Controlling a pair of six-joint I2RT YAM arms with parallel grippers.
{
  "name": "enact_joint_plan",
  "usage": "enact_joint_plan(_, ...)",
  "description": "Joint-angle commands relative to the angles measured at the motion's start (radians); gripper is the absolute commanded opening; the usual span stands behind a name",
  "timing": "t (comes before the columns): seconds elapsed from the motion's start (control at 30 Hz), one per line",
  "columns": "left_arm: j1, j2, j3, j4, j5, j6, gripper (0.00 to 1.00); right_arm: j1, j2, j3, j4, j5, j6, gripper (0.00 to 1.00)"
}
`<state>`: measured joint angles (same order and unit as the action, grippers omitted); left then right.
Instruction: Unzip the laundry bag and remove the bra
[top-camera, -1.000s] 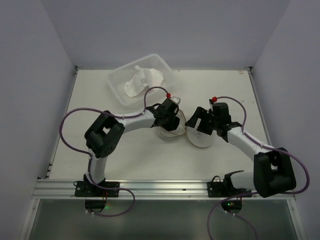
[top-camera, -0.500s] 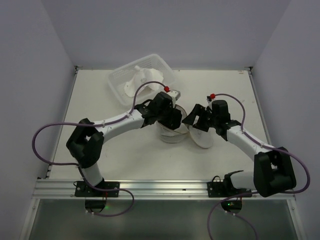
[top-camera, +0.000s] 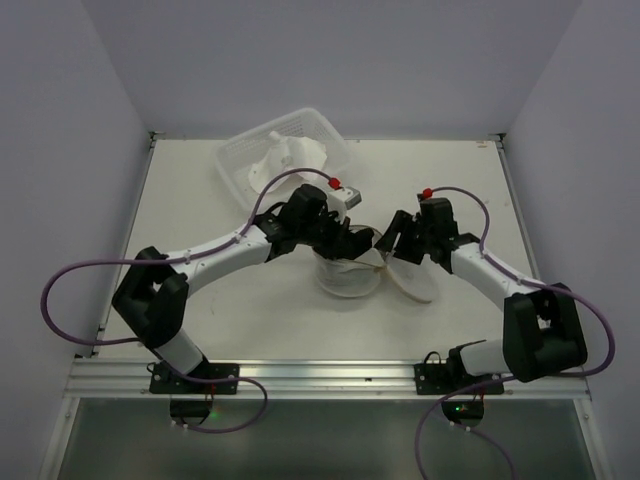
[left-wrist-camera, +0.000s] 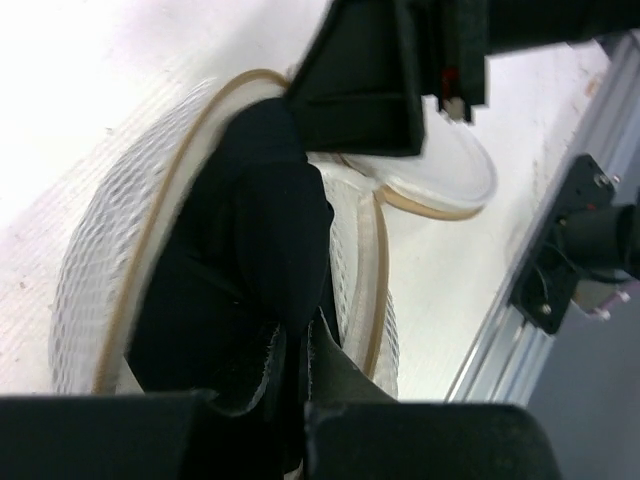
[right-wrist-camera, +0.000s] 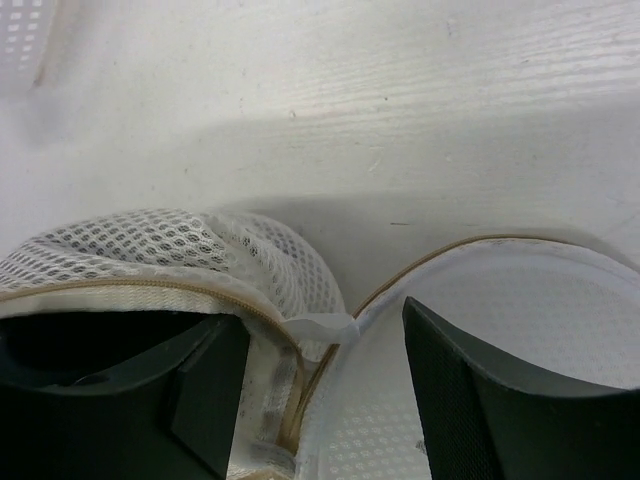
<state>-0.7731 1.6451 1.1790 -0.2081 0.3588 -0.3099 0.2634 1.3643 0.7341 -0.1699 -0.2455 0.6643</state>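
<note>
The black bra is still inside the mesh bag, so I will raise my left gripper, swing it outward over the white plastic basket, then lower it and let go.
The laundry bag (top-camera: 345, 278) is a round white mesh pouch with tan trim, lying unzipped at mid-table. Its flat lid (top-camera: 418, 283) is folded out to the right. Inside the bag (left-wrist-camera: 120, 270) lies the black bra (left-wrist-camera: 250, 240), and my left gripper (left-wrist-camera: 295, 350) is shut on its fabric. From above, the left gripper (top-camera: 350, 242) sits over the bag's far rim. My right gripper (right-wrist-camera: 330, 390) is open and straddles the spot where the mesh body (right-wrist-camera: 150, 245) meets the lid (right-wrist-camera: 520, 290). In the top view the right gripper (top-camera: 390, 247) is just right of the left one.
A rectangular white plastic basket (top-camera: 238, 155) holding a white item stands at the back, left of centre. An aluminium rail (top-camera: 320, 375) runs along the table's near edge. Pale walls close in the table on both sides and behind.
The left arm has lifted its gripper, which is still over the bag. The bag sits slightly nearer. The right gripper has barely moved, but its jaws have narrowed.
</note>
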Motion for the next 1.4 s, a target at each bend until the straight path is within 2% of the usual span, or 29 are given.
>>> enact_joint_plan(0.0, 0.014, -0.085, -0.028, 0.118, 0.225, 0.081, 0.00, -0.015, 0.021, 0.079, -0.072, 0.066, -0.051, 0.64)
enact_joint_plan(0.1, 0.014, -0.094, -0.033, 0.144, 0.270, 0.109, 0.00, -0.015, 0.036, 0.129, -0.114, 0.032, -0.083, 0.64)
enact_joint_plan(0.23, 0.018, -0.099, -0.036, 0.254, 0.207, 0.043, 0.00, -0.003, 0.032, 0.162, -0.125, -0.032, -0.115, 0.65)
enact_joint_plan(0.33, 0.021, -0.070, -0.004, 0.328, 0.073, -0.034, 0.00, 0.014, 0.029, 0.146, -0.117, -0.052, -0.134, 0.65)
enact_joint_plan(0.37, 0.021, -0.056, 0.010, 0.328, -0.029, -0.047, 0.00, 0.017, 0.025, 0.131, -0.115, -0.052, -0.131, 0.65)
enact_joint_plan(0.57, 0.020, 0.033, 0.097, 0.237, -0.392, -0.115, 0.00, 0.019, -0.076, 0.053, -0.086, -0.034, -0.108, 0.67)
enact_joint_plan(0.7, 0.020, 0.044, 0.106, 0.220, -0.478, -0.228, 0.00, 0.019, -0.146, 0.010, -0.066, 0.000, -0.109, 0.73)
enact_joint_plan(0.83, 0.023, 0.050, 0.142, 0.226, -0.443, -0.337, 0.00, 0.019, -0.163, -0.036, -0.026, 0.005, -0.109, 0.77)
enact_joint_plan(0.97, 0.034, 0.056, 0.163, 0.303, -0.304, -0.469, 0.00, 0.025, -0.119, -0.053, -0.020, 0.008, -0.108, 0.80)
enact_joint_plan(1.1, 0.040, 0.074, 0.172, 0.317, -0.279, -0.503, 0.00, 0.030, -0.155, -0.064, 0.006, -0.012, -0.080, 0.81)
enact_joint_plan(1.2, 0.061, 0.065, 0.182, 0.329, -0.213, -0.528, 0.00, 0.030, -0.188, -0.055, -0.011, 0.035, -0.071, 0.81)
enact_joint_plan(1.37, 0.095, 0.019, 0.321, 0.214, -0.127, -0.466, 0.00, 0.028, -0.267, -0.026, -0.059, 0.118, -0.061, 0.85)
